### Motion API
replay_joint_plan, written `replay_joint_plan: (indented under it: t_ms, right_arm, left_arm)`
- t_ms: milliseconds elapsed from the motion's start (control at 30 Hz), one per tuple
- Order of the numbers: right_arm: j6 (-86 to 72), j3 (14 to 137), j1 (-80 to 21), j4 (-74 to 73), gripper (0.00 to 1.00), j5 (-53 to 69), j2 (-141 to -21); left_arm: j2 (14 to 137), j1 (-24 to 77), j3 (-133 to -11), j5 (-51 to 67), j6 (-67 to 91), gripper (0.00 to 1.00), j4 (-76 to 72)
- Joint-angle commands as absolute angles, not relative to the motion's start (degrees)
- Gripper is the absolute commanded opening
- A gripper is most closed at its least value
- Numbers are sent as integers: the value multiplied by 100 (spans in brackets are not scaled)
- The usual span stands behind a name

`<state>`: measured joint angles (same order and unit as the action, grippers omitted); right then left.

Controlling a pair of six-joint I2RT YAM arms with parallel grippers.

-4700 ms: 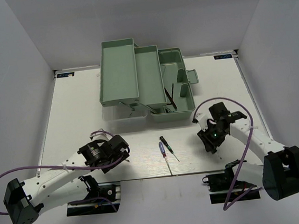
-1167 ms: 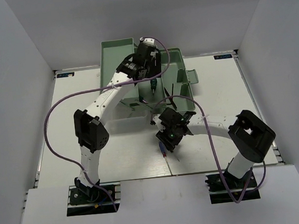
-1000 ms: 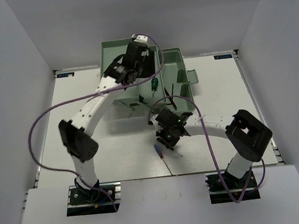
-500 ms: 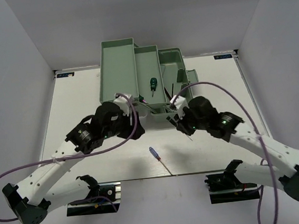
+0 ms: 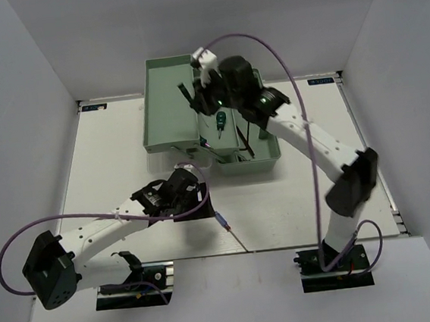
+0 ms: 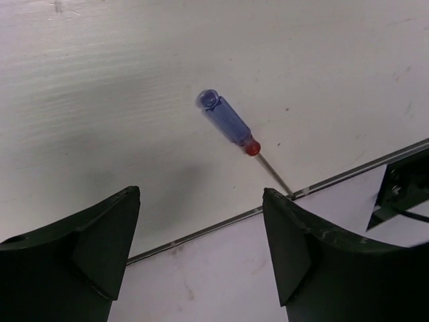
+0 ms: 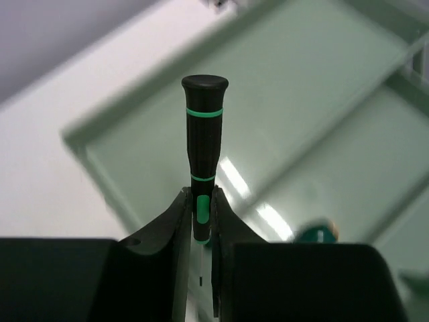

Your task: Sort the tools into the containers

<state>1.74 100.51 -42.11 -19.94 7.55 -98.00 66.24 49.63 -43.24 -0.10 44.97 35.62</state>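
Note:
I will next turn my left gripper and lower it toward the right in the top view onto the blue handle (image 5: 221, 220) (image 6: 231, 126), because the handle is below the gripper's fingers on that side.
My right gripper (image 5: 198, 99) is shut on a black-handled screwdriver (image 7: 203, 131) with green rings and holds it above the mint-green trays (image 5: 169, 108) of the toolbox; its fingertips (image 7: 179, 208) pinch the handle's lower end. A green-handled screwdriver (image 5: 219, 120) lies in the middle tray and shows blurred in the right wrist view (image 7: 315, 233). Dark hex keys (image 5: 246, 139) lie in the toolbox base (image 5: 264, 161). My left gripper (image 5: 205, 204) is open and empty, just above the table next to a blue-handled screwdriver (image 5: 221, 221), which lies ahead of the jaws in the left wrist view (image 6: 228, 123).
The toolbox stands at the back middle of the white table (image 5: 109, 163). The table's front edge strip (image 6: 201, 231) runs just past the blue screwdriver's tip. White walls close in the sides and back.
My right arm has swung up and left over the trays with the black screwdriver in its jaws. My left gripper has moved toward the blue screwdriver near the front edge.

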Motion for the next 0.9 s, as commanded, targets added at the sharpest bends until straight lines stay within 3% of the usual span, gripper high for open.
replay_joint_plan:
  t_ms: [0, 233, 267, 333, 367, 467, 633, 733, 867]
  right_arm:
    - [-413, 11920, -4219, -2098, 0, 1098, -10615]
    - [-659, 12692, -4272, -1880, 3, 1064, -11777]
    - [-720, 12657, -4237, -1898, 15, 1046, -11838]
    - [-730, 12350, -4236, -1855, 30, 1081, -11830]
    - [-712, 12288, -4210, -1802, 44, 1098, -11813]
    - [-729, 11884, -4175, -1714, 55, 1256, -11497]
    - [-914, 11278, -3947, -1688, 59, 1380, -10593]
    - [-1037, 10164, -3753, -1486, 60, 1467, -9822]
    - [-1055, 8836, -3429, -1187, 60, 1573, -8931]
  left_arm:
    - [6732, 5045, -4271, -211, 5123, 85, 3015]
    - [6881, 5150, -4122, -264, 6396, 86, 2733]
    - [6934, 5220, -4122, -264, 6529, 86, 2733]
    - [7048, 5221, -4183, -202, 6827, 86, 2786]
    - [7223, 5273, -4271, -202, 6925, 86, 2960]
    - [7662, 5335, -4640, -377, 7189, 86, 3285]
    - [8331, 5528, -5238, -554, 7374, 86, 3560]
    - [8690, 5599, -5396, -694, 7488, 86, 3560]
    - [9288, 5739, -5800, -765, 7541, 76, 3831]
